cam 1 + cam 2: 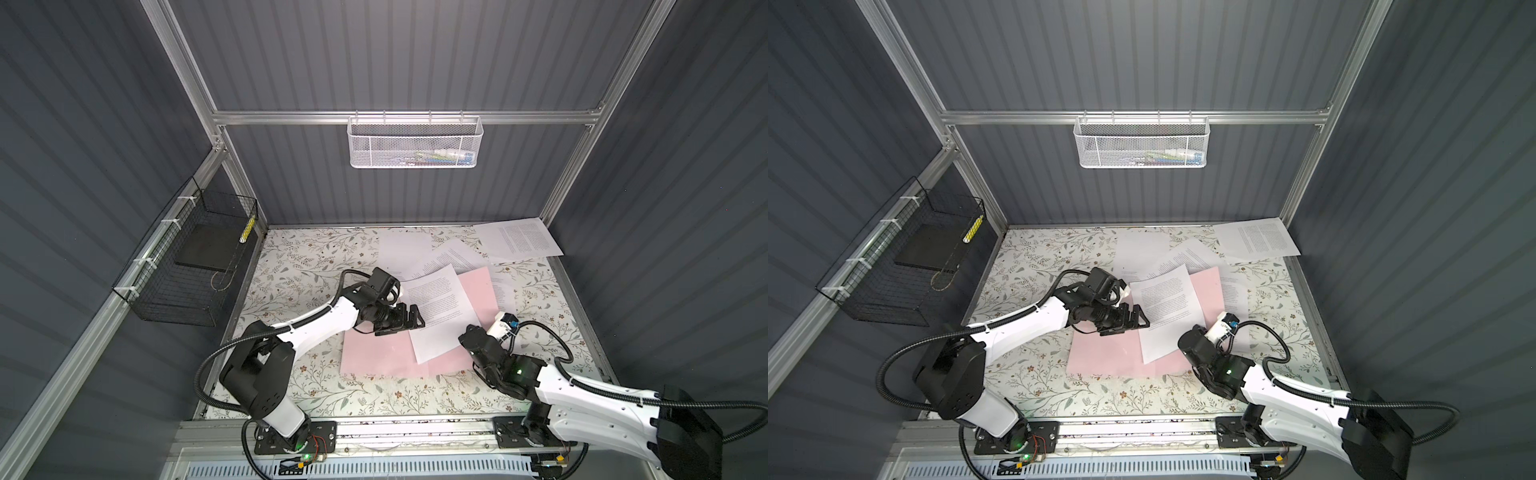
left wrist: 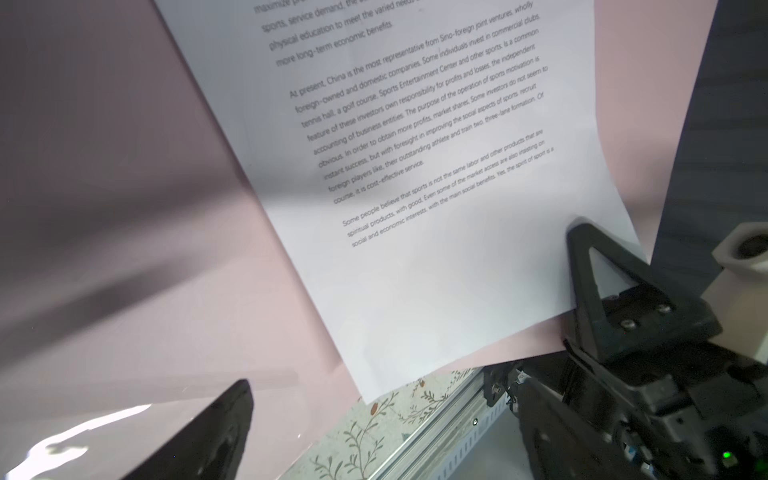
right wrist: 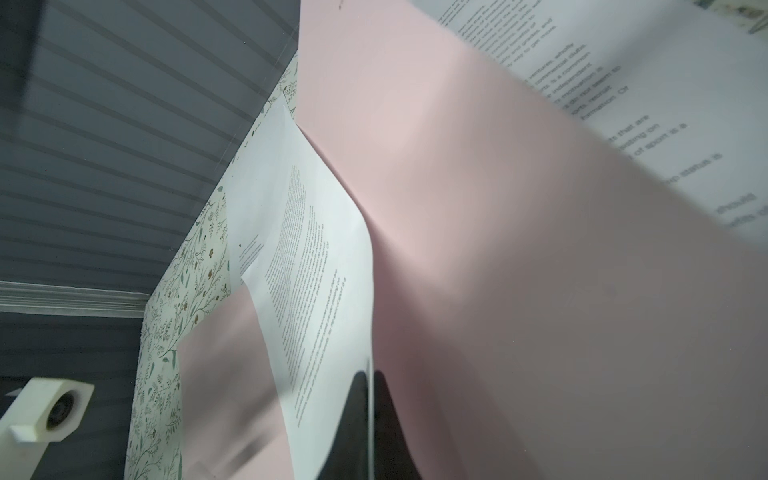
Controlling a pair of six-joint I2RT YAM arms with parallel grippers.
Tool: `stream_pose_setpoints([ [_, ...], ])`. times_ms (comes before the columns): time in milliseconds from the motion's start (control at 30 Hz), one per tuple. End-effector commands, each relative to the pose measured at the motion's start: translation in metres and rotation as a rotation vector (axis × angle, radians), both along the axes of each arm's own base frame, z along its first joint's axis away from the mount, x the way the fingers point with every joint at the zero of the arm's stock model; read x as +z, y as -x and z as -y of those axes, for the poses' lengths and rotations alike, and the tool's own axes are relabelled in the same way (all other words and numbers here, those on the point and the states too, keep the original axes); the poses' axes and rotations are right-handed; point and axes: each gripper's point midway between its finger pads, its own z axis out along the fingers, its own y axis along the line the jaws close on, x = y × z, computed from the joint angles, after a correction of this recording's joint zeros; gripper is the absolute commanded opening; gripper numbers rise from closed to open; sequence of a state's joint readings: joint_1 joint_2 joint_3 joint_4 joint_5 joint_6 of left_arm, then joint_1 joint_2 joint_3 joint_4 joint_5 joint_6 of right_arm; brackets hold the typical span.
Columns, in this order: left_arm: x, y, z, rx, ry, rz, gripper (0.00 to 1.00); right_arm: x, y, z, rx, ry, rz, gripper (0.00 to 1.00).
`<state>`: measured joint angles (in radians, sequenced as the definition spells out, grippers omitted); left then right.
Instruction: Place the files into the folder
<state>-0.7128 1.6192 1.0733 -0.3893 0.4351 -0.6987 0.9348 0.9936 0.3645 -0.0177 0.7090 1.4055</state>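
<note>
The sheet is crooked, and the folder's near edge is back from my right gripper. My right gripper should next pull the sheet's pinched corner toward that edge and let go.
The pale pink folder lies open on the flowered table. Its right cover is lifted. One of the files, a printed sheet, lies across the folder. My right gripper is shut on the right edge of that sheet, near its corner. My left gripper hangs open over the sheet's left edge and holds nothing. Other files lie loose behind and right of the folder.
A black wire basket on the left wall holds a flat black slab. A white mesh basket hangs on the back rail. An aluminium rail runs along the table's front edge. One sheet overhangs the back right corner.
</note>
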Motion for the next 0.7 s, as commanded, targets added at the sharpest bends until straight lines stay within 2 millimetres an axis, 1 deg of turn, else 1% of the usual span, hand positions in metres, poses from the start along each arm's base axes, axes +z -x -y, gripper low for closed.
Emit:
stream_pose_setpoints([
  [0, 0.018, -0.02, 0.026, 0.068, 0.104, 0.018, 1.0, -0.009, 0.004, 0.005, -0.042, 0.032, 0.005, 0.0],
  [67, 0.022, -0.028, 0.027, 0.108, 0.114, 0.031, 1.0, -0.012, 0.006, 0.001, -0.04, 0.034, -0.002, 0.0],
  [133, 0.021, -0.036, 0.022, 0.147, 0.077, 0.053, 1.0, -0.015, 0.009, -0.001, -0.046, 0.042, -0.011, 0.0],
  [200, 0.013, -0.042, 0.015, 0.171, 0.005, 0.068, 1.0, -0.016, 0.011, -0.003, -0.045, 0.046, -0.013, 0.0],
  [333, -0.001, -0.044, 0.019, 0.16, -0.007, 0.051, 1.0, -0.017, 0.012, -0.008, -0.041, 0.043, -0.013, 0.01],
  [400, -0.005, -0.046, 0.021, 0.155, -0.001, 0.047, 1.0, -0.013, 0.012, -0.012, -0.034, 0.031, -0.007, 0.01],
  [433, -0.007, -0.046, 0.022, 0.153, -0.001, 0.049, 1.0, -0.02, 0.012, -0.013, -0.032, 0.055, -0.021, 0.02],
  [667, -0.031, -0.048, 0.015, 0.149, -0.08, 0.046, 1.0, -0.022, 0.014, -0.019, -0.012, 0.054, -0.026, 0.06],
])
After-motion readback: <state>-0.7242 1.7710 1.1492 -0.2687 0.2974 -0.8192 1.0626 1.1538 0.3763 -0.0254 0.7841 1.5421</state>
